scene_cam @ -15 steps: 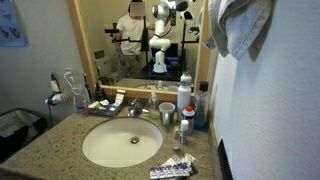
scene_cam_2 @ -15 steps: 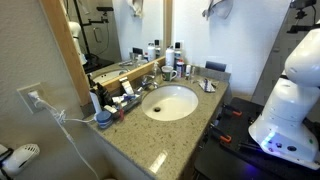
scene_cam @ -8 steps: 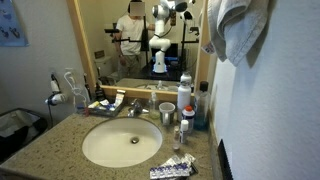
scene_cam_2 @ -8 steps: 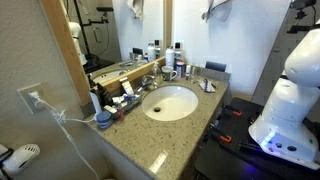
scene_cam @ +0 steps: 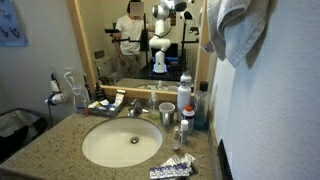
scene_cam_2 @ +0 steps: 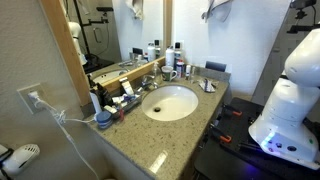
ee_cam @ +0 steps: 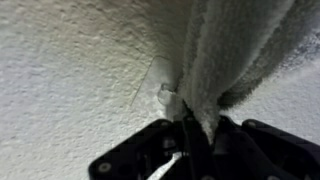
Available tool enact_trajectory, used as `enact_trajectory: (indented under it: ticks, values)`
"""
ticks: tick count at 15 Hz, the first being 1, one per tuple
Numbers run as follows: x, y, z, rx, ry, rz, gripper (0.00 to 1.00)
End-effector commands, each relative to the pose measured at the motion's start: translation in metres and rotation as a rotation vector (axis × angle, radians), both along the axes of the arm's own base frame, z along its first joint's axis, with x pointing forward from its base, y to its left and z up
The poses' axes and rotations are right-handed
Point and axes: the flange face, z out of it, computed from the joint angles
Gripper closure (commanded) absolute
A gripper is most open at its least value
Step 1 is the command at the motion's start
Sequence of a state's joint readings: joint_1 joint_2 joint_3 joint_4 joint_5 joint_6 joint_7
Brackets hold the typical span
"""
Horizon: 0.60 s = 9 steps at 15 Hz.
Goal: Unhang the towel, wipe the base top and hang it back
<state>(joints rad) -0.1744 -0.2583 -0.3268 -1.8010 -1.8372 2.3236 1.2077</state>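
Note:
Next, my gripper lowers the towel fold along the textured wall past the clear hook (ee_cam: 165, 92) and opens to release the fold, because it lies close beside that hook.
The pale grey-white towel (scene_cam: 243, 28) hangs from my gripper, in front of the wall at the top right, above the counter; only its lower end shows in an exterior view (scene_cam_2: 218, 8). In the wrist view the towel (ee_cam: 225, 50) drops against the textured white wall, and a fold runs down between my black gripper's (ee_cam: 195, 135) fingers, which are closed on it. The gripper itself does not show in either exterior view. The speckled brown-grey base top (scene_cam: 40, 150) (scene_cam_2: 150, 140) surrounds an oval white sink (scene_cam: 120, 143) (scene_cam_2: 170, 102).
Bottles (scene_cam: 184, 95), a cup (scene_cam: 166, 113) and a tube (scene_cam: 172, 168) stand on the counter's right side, with toiletries along the mirror edge (scene_cam_2: 120, 95). A hair dryer (scene_cam_2: 20, 155) hangs on a cord. The robot's white base (scene_cam_2: 285, 110) stands beside the vanity.

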Motion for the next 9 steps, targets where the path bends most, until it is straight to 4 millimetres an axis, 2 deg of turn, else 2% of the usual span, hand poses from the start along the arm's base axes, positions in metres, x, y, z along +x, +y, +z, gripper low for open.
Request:
enact_trajectory:
  ticks: [1,5,9]
  values:
    - [-0.028,0.012,0.000,0.028,-0.048,0.001,0.96]
    - [-0.047,0.019,-0.008,0.064,-0.074,-0.003,0.96]
    - [-0.064,0.015,-0.020,0.117,-0.140,-0.006,0.96]
